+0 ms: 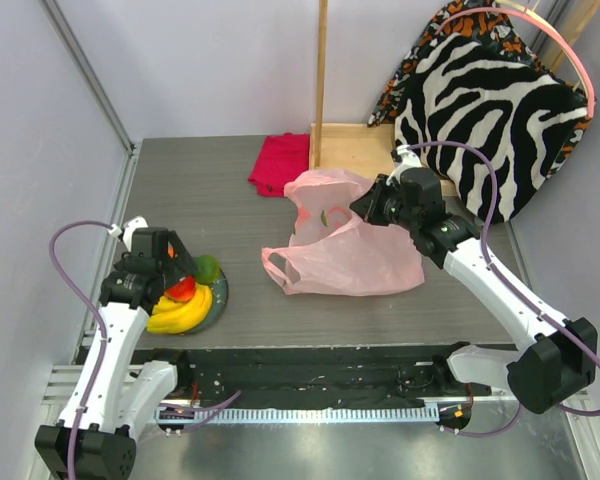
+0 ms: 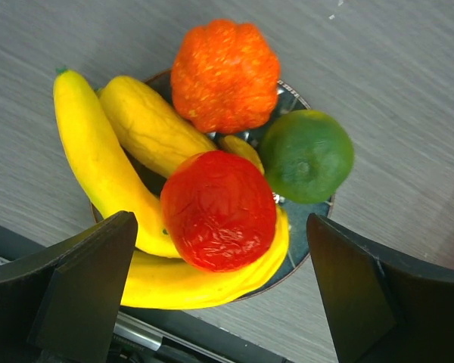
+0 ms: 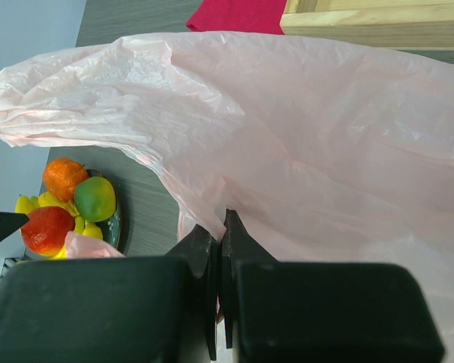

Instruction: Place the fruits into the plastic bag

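I will lower my left gripper until its fingers are on both sides of the red fruit (image 2: 218, 209) on top of the bananas, and then I will close it.
The yellow bananas (image 2: 113, 166), a red fruit (image 2: 218, 209), an orange fruit (image 2: 225, 74) and a green fruit (image 2: 306, 156) lie on a grey-blue plate (image 2: 295, 219) at the table's left front. My left gripper (image 2: 219, 302) is open, hovering just above them with the red fruit still below its fingers. In the top view it (image 1: 177, 283) covers part of the plate. The pink plastic bag (image 1: 345, 250) lies mid-table. My right gripper (image 3: 221, 249) is shut on a fold of the plastic bag (image 3: 310, 144) and lifts its upper edge.
A folded magenta-red cloth (image 1: 280, 163) lies at the back. A wooden frame (image 1: 355, 140) and a zebra-print cushion (image 1: 490, 110) stand at the back right. A black rail (image 1: 310, 375) runs along the near edge.
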Controlling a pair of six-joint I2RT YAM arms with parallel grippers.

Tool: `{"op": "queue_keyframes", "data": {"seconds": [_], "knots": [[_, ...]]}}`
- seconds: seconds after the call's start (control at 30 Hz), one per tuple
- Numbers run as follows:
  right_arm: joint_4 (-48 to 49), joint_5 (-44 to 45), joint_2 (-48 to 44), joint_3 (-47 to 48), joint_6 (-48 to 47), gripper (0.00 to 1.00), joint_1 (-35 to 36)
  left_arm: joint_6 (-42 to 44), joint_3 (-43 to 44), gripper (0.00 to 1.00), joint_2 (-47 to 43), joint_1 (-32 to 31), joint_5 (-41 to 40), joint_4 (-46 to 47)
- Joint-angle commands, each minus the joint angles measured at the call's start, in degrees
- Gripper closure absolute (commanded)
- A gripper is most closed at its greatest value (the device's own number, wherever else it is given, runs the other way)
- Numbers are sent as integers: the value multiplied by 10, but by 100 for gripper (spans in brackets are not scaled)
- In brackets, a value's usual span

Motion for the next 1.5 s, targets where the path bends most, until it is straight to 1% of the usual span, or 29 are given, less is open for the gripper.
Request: {"op": "queue_keyframes", "data": {"seconds": [0.0, 0.13, 0.27, 0.47, 0.67, 0.87, 0.93, 1.13, 1.17, 1.23, 1.27, 1.37, 1.43, 1.47], "knots": [[28, -6, -18, 1, 4, 99, -3, 8, -21, 0, 2, 29, 36, 38], [30, -9, -20, -1, 7, 99, -4, 8, -28, 0, 3, 43, 45, 47], [32, -12, -24, -2, 8, 99, -3, 5, -25, 0, 25, 44, 48, 40], [32, -12, -32, -4, 8, 99, -5, 11, -27, 0, 56, 51, 76, 48], [33, -12, -36, -6, 10, 99, -5, 13, -32, 0, 65, 54, 88, 54], [33, -9, -40, -7, 10, 99, -6, 10, -32, 5, 73, 54, 88, 52], [34, -10, -40, -7, 10, 99, -6, 10, -32, 9, 75, 54, 89, 52], [34, -9, -40, -9, 10, 99, -6, 8, -32, 28, 74, 53, 88, 50], [34, -9, -40, -9, 10, 99, -6, 8, -32, 33, 71, 53, 87, 49], [34, -9, -40, -9, 10, 99, -7, 6, -31, 37, 64, 54, 83, 48], [34, -10, -39, -9, 10, 99, -8, 5, -31, 43, 61, 54, 82, 46], [34, -9, -41, -9, 10, 99, -8, 5, -28, 49, 46, 54, 81, 44], [36, -11, -44, -9, 10, 99, -8, 6, -24, 52, 30, 54, 82, 43], [38, -12, -44, -11, 10, 99, -8, 8, -21, 54, 12, 53, 83, 42]]}}
